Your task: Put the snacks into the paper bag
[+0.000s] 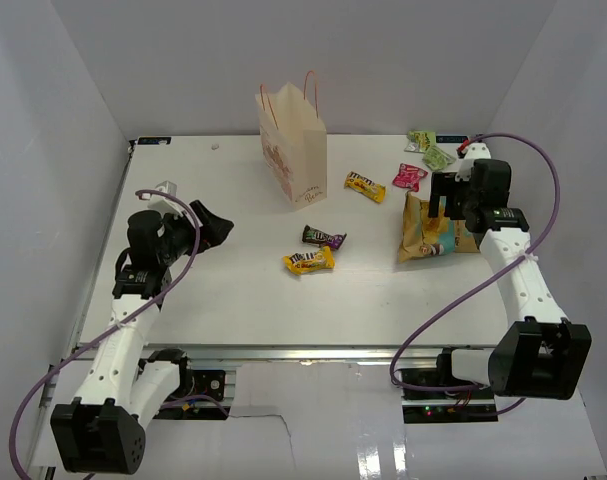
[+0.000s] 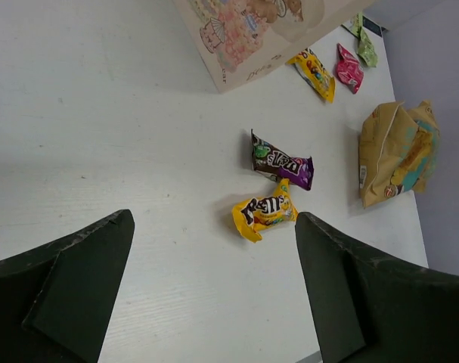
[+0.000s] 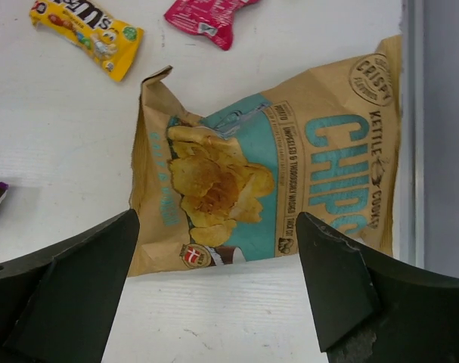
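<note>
My left gripper swings toward the yellow packet by the purple one next, turning and lowering over the yellow packet's loose end (image 1: 297, 263) (image 2: 250, 218), since it lies slantwise to my fingers.
The cream paper bag (image 1: 293, 145) stands upright at the back centre, red handles up; its printed side shows in the left wrist view (image 2: 267, 30). The tan chip bag (image 1: 428, 230) lies at the right, below my open, empty right gripper (image 1: 449, 200); it fills the right wrist view (image 3: 267, 166). A yellow packet (image 1: 309, 262) and a dark purple packet (image 1: 324, 237) lie mid-table, another yellow packet (image 1: 365, 186) near the paper bag, a pink packet (image 1: 410, 177) and green packets (image 1: 428, 150) at the back right. My left gripper (image 1: 211, 228) is open and empty at the left.
White walls close in the table on the left, back and right. The table's right edge rail (image 3: 410, 128) runs beside the chip bag. A purple cable (image 1: 543, 250) loops along the right arm.
</note>
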